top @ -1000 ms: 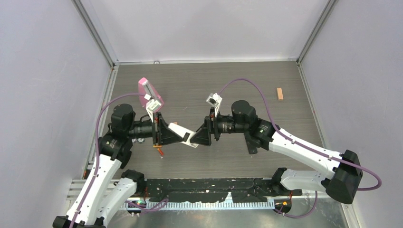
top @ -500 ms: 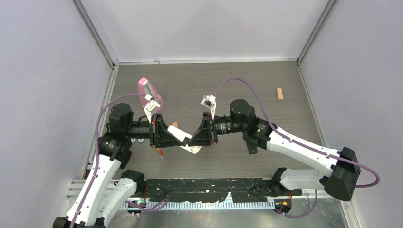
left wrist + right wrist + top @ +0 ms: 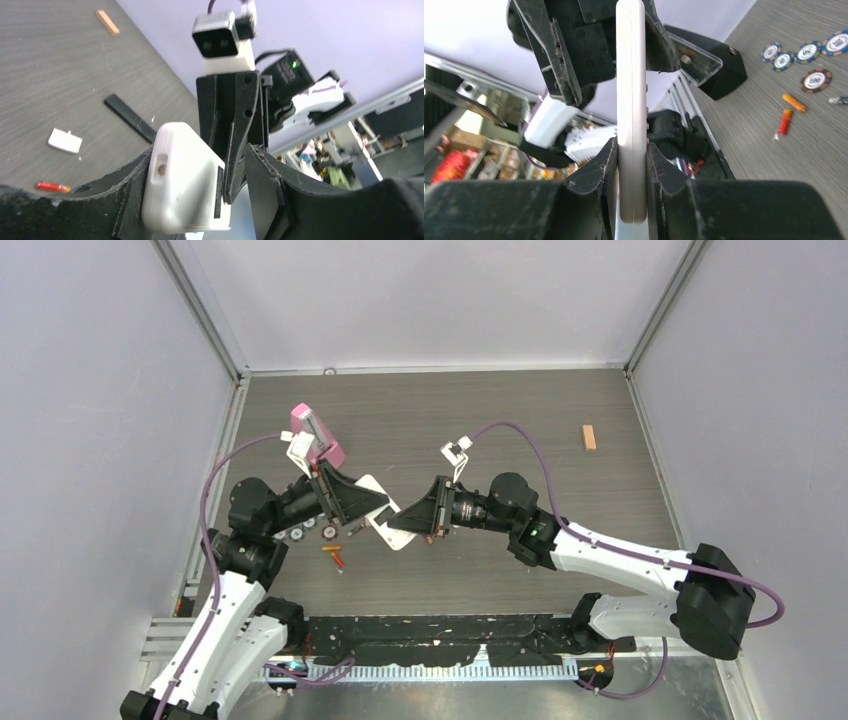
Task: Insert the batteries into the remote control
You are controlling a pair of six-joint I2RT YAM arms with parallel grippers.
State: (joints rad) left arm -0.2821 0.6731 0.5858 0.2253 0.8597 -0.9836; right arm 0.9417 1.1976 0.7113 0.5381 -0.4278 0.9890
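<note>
The left gripper eases along the remote's body toward its middle next and closes on both sides. The remote's end already sits between the gripper's open fingers.
The white remote control hangs in mid-air between the two arms. My right gripper is shut on it, both pads pressing its broad faces. My left gripper is open. The remote's end rests against its left finger, with a clear gap to the right one. Two small orange-red batteries lie on the table below the left arm. They also show in the right wrist view as an orange battery and a red battery. One red battery shows in the left wrist view.
A pink tape dispenser stands at the back left. Several poker chips lie near the left arm. A tan wooden block sits at the back right. A small white cover and a black strip lie on the table.
My right gripper has shut on the white remote and moved left with it. My left gripper has opened off it and moved up and toward the back.
</note>
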